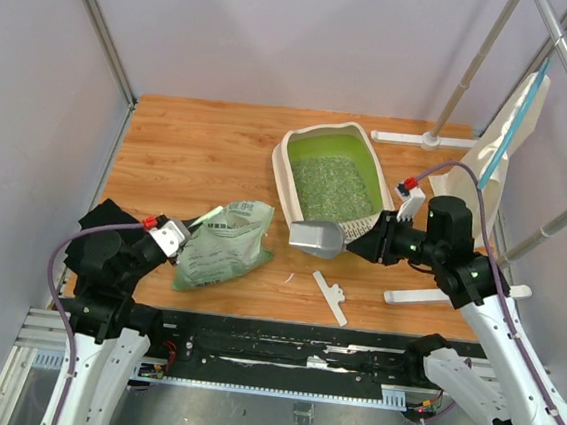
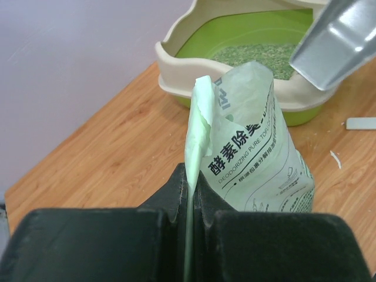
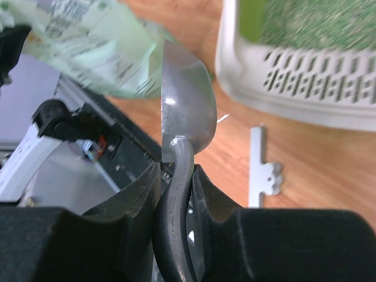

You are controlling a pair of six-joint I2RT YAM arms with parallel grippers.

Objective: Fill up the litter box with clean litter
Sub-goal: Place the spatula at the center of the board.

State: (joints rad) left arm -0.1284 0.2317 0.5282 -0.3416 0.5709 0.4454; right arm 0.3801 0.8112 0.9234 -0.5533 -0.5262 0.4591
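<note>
I should next move my right gripper down, back and to the left in the top view to let go of the scoop, because bare wood between bag and clip (image 3: 145, 121) lies below there.
The cream-white litter box (image 1: 281, 168) with its green inside sits at the back centre, and clean litter (image 1: 334, 187) covers its floor. My right gripper (image 1: 364, 242) is shut on the handle of a silver metal scoop (image 1: 317, 238), which hangs just outside the box's near wall. In the right wrist view the scoop (image 3: 185, 97) stands on edge between the gripper (image 3: 176, 173) fingers, beside the slotted box wall (image 3: 305, 76). My left gripper (image 2: 191, 183) is shut on the top edge of the light green bag (image 2: 252, 147), which lies on the table left of the box (image 2: 176, 64).
A white plastic clip (image 1: 331, 295) lies on the wood between the arms. A white stand base (image 1: 421, 138) and poles rise at the back right, with a white bracket (image 1: 426, 297) near my right arm. Grey walls close in left and back.
</note>
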